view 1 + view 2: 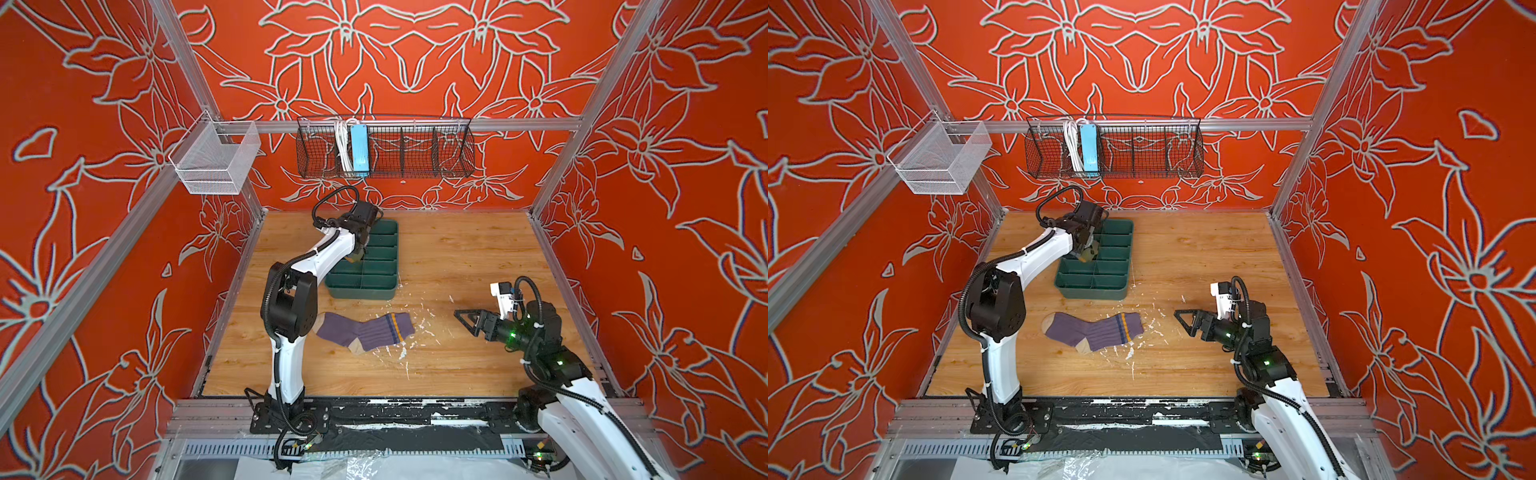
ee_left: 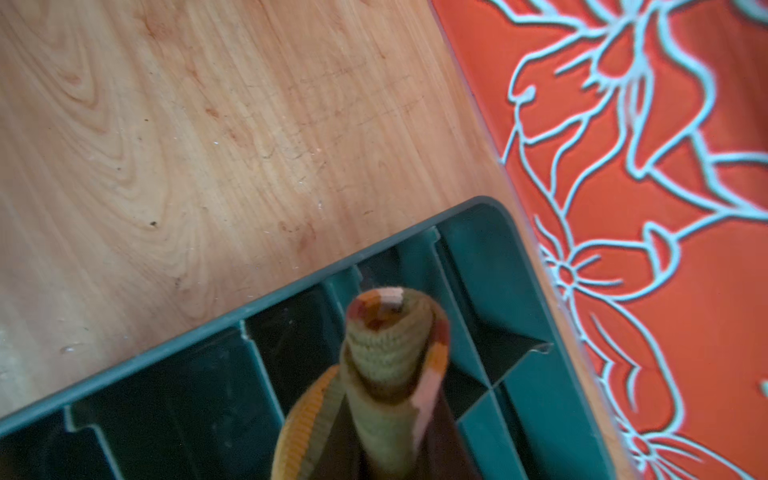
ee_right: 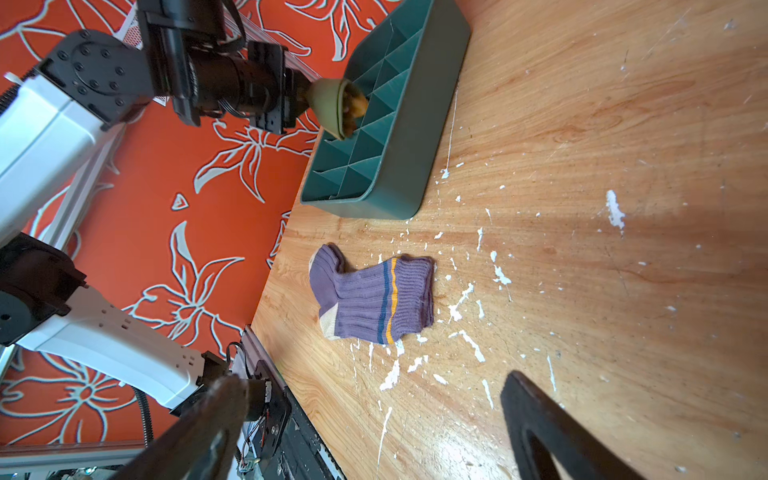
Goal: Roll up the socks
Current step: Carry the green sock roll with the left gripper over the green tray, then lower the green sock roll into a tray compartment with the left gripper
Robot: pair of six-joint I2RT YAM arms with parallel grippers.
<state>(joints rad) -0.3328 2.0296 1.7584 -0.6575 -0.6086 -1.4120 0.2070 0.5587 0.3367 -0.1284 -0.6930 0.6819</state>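
My left gripper holds the rolled olive sock and next needs to bring it down between the dividers of an empty compartment along the tray's long edge (image 2: 297,340) below, and let go of it there.
The purple sock (image 1: 365,332) (image 1: 1094,331) (image 3: 372,299) lies flat on the wooden table, ribbed, with a beige heel and navy-yellow cuff stripes. The olive green sock (image 2: 390,374) (image 3: 336,106) is rolled into a tight bundle with mustard showing. My left gripper (image 1: 359,245) (image 2: 386,449) is shut on it and holds it over the left compartments of the dark green tray (image 1: 386,291) (image 2: 291,299). My right gripper (image 1: 467,318) (image 3: 374,415) hovers open to the right of the purple sock, apart from it, with nothing between its fingers.
A black wire basket (image 1: 415,153) with a blue power strip hangs on the back wall. A white mesh basket (image 1: 216,162) hangs at the left rail. White paint flecks (image 3: 461,303) dot the table around the purple sock.
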